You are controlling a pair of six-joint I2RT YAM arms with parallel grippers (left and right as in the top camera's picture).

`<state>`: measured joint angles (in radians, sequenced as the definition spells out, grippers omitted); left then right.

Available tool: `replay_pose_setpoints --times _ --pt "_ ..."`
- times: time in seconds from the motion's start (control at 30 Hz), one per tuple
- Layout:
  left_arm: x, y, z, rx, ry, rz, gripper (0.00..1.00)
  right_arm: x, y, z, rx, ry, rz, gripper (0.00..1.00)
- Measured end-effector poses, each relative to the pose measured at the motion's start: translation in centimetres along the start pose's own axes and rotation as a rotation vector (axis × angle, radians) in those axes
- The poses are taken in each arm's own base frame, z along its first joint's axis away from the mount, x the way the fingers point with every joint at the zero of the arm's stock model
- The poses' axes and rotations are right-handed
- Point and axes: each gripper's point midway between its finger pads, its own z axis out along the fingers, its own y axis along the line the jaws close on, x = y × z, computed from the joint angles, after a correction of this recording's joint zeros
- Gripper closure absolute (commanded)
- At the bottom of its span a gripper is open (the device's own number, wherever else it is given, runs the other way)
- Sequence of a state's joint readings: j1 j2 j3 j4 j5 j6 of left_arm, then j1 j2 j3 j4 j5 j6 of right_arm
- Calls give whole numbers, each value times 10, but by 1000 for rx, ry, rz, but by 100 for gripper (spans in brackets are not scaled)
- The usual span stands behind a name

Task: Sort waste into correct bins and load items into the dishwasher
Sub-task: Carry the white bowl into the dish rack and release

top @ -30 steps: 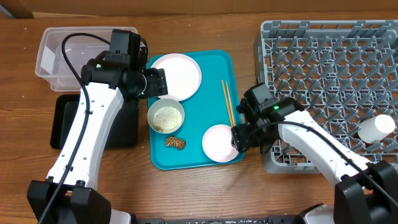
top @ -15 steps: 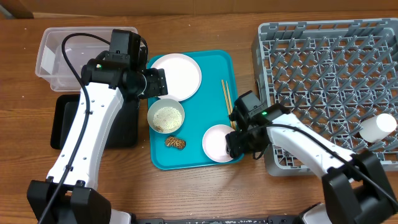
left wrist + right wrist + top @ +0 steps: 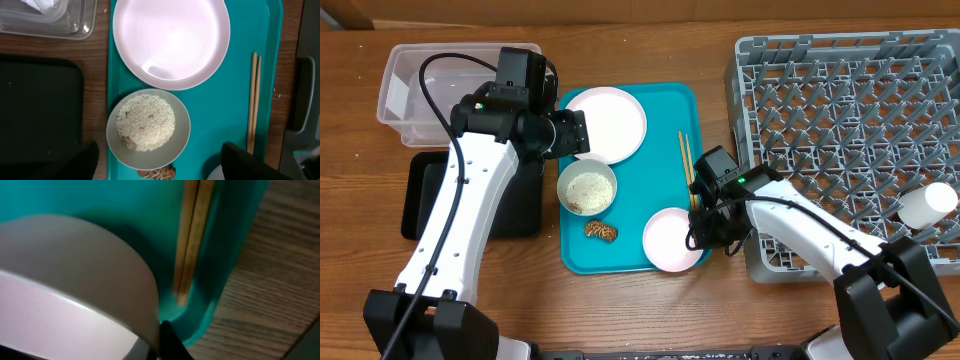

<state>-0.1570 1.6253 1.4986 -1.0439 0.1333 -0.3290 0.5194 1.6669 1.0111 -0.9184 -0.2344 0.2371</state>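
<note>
Next, my right gripper needs to lift the bowl outward and lower it there.
My right gripper (image 3: 703, 230) is shut on the right rim of a small white bowl (image 3: 670, 240) at the front right of the teal tray (image 3: 640, 175). In the right wrist view a dark finger (image 3: 170, 342) presses on the bowl's wall (image 3: 75, 280), with the wooden chopsticks (image 3: 192, 240) just beyond. My left gripper (image 3: 162, 162) hovers open over the bowl of white rice (image 3: 148, 128), one finger (image 3: 82, 160) on each side. A large plate (image 3: 608, 122) lies at the tray's back. A brown food lump (image 3: 602, 230) sits in front of the rice bowl.
The grey dish rack (image 3: 840, 120) stands at the right with a white cup (image 3: 927, 207) lying in it. At the left are the clear tub (image 3: 410, 85), with crumpled white paper (image 3: 42, 4) inside, and the black tray (image 3: 420, 195).
My right gripper has lowered a little and shut on the small bowl's rim; the bowl has shifted slightly toward the tray's front edge. The left arm has not moved.
</note>
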Motion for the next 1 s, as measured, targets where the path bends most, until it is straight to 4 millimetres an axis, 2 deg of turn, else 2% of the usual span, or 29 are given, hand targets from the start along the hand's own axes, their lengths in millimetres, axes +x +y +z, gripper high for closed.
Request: replay_pose_setpoints --times 0.07,0.17,0.23,0.27,0.3,0.33,0.4,0.47,0.5,0.53,0.6,0.63,0.7,0.77,0.8,0.87,0.93,1.0 --pt "0 0 0 0 0 0 20 -6 0 -7 16 -13 -4 96" --pt "0 0 0 0 0 0 20 -28 4 -29 46 -80 -16 96" --pt "0 0 0 0 1 0 20 -54 6 -58 93 -170 -21 96" --pt "0 0 0 0 0 0 20 -59 5 -64 99 -185 -20 96" --pt "0 0 0 0 1 0 20 -70 1 -79 135 -230 -9 96" --pt "1 0 0 0 3 0 20 -75 -2 -85 150 -249 -1 96" --pt "1 0 0 -1 3 0 19 -98 -19 -120 218 -363 50 96" --pt "1 0 0 -1 3 0 18 -123 -60 -178 328 -547 162 96" --pt "1 0 0 -1 3 0 18 -129 -74 -196 361 -603 200 96" --pt "1 0 0 -1 2 0 18 -137 -100 -223 424 -699 269 96" --pt "0 0 0 0 0 0 18 -140 -131 -250 504 -782 349 96" --pt "0 0 0 0 -1 0 18 -141 -155 -268 565 -839 414 96" --pt "-1 0 0 1 -2 0 17 -140 -198 -301 671 -948 536 96" --pt "-1 0 0 2 -5 1 17 -138 -226 -327 725 -1038 620 96" --pt "-1 0 0 1 -4 1 17 -134 -244 -341 758 -1084 674 96" --pt "-2 0 0 2 -7 1 17 -115 -292 -378 850 -1191 800 96" --pt "-2 -1 0 2 -8 1 17 -103 -320 -398 920 -1231 843 96" --pt "-2 -1 0 3 -7 1 16 -94 -345 -407 997 -1227 856 96"
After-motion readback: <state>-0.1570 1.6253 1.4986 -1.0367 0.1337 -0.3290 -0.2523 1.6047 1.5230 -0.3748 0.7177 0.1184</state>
